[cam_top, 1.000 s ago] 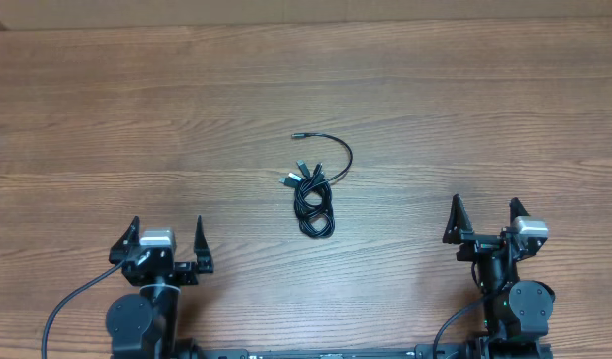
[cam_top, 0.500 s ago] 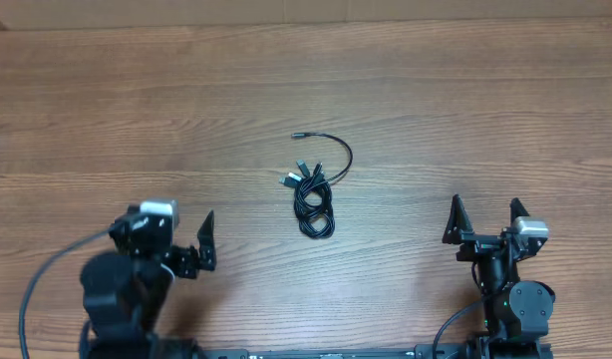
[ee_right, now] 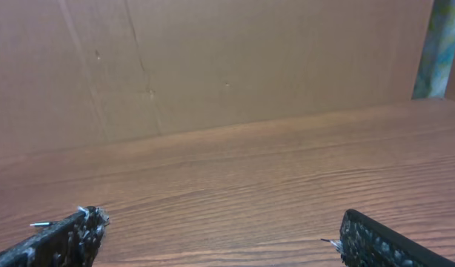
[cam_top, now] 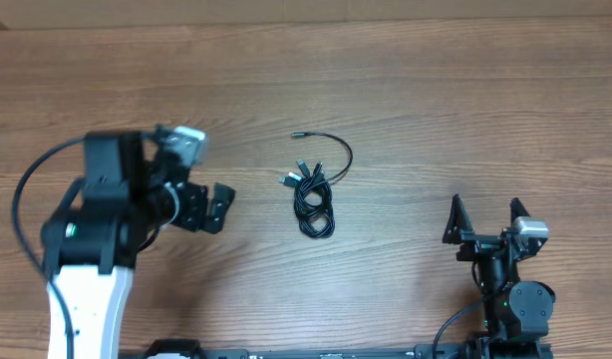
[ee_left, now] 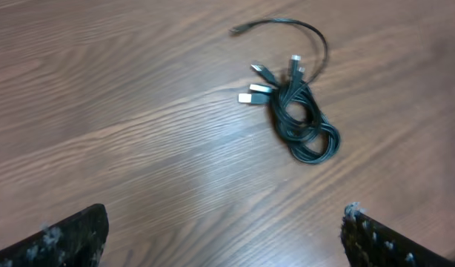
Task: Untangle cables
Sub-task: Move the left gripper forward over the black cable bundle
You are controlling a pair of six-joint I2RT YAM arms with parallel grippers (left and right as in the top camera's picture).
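Observation:
The left gripper moves across and down onto the bunched cables beside the plugs next, since they lie below it and to its right in the overhead view.
The cables [cam_top: 314, 202] lie near the middle of the wooden table [cam_top: 465, 90] as a small black coiled bundle. One loose end arcs up to a plug at the top left, and several silver plugs stick out on the bundle's left. In the left wrist view the cables [ee_left: 304, 124] sit ahead and to the right. My left gripper [cam_top: 222, 206] is open just left of the bundle, pointing at it without touching, and holds nothing [ee_left: 226, 215]. My right gripper [cam_top: 484, 205] rests open and holding nothing at the near right [ee_right: 220, 219], far from the cables.
A brown cardboard wall [ee_right: 213, 67] stands along the table's far edge. The left arm's thick black wire [cam_top: 22, 194] loops out on the left side.
My left arm has lifted from its rest spot at the near left and swung forward and right towards the cables, gripper still open. The right arm and the cables have not moved.

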